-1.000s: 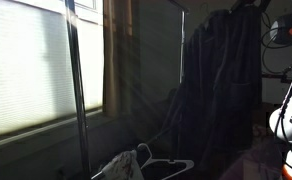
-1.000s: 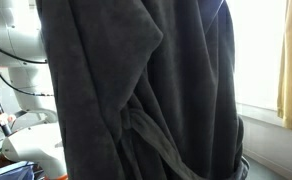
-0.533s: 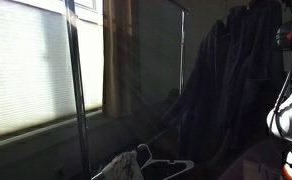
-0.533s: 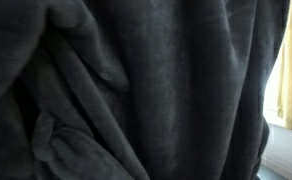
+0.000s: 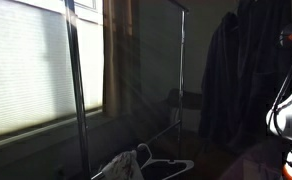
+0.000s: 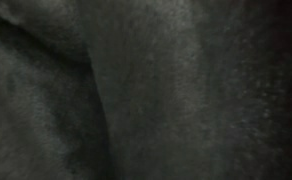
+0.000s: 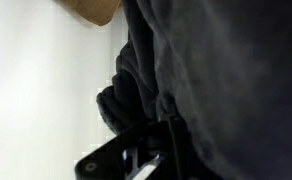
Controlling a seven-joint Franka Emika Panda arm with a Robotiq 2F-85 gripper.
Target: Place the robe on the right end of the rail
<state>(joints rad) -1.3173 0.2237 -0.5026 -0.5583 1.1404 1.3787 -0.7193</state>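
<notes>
The end of the bar atop the rack's far upright is outward of the robot's gripper, so the gripper should next carry the robe (image 5: 248,70) over it, with the robe still hanging clear of it, and release.
The robe (image 5: 248,70) is a long dark garment hanging in the air at the right, past the rack's far upright (image 5: 183,70). Its top runs out of the picture. The rail shows only as a thin bar end at the top of that upright (image 5: 179,8). The robe's cloth (image 6: 146,90) fills an exterior view entirely. In the wrist view the robe (image 7: 226,80) covers the right side, and my dark gripper (image 7: 151,152) at the bottom is closed in bunched cloth. The hanger is hidden.
The rack's near upright (image 5: 76,90) stands in front of a window with blinds (image 5: 26,70). A white empty hanger lies low in the middle. The white robot arm (image 5: 286,100) is at the right edge.
The robe has swung to the right, away from the far upright, and nearer the other exterior camera, whose picture it now fills completely.
</notes>
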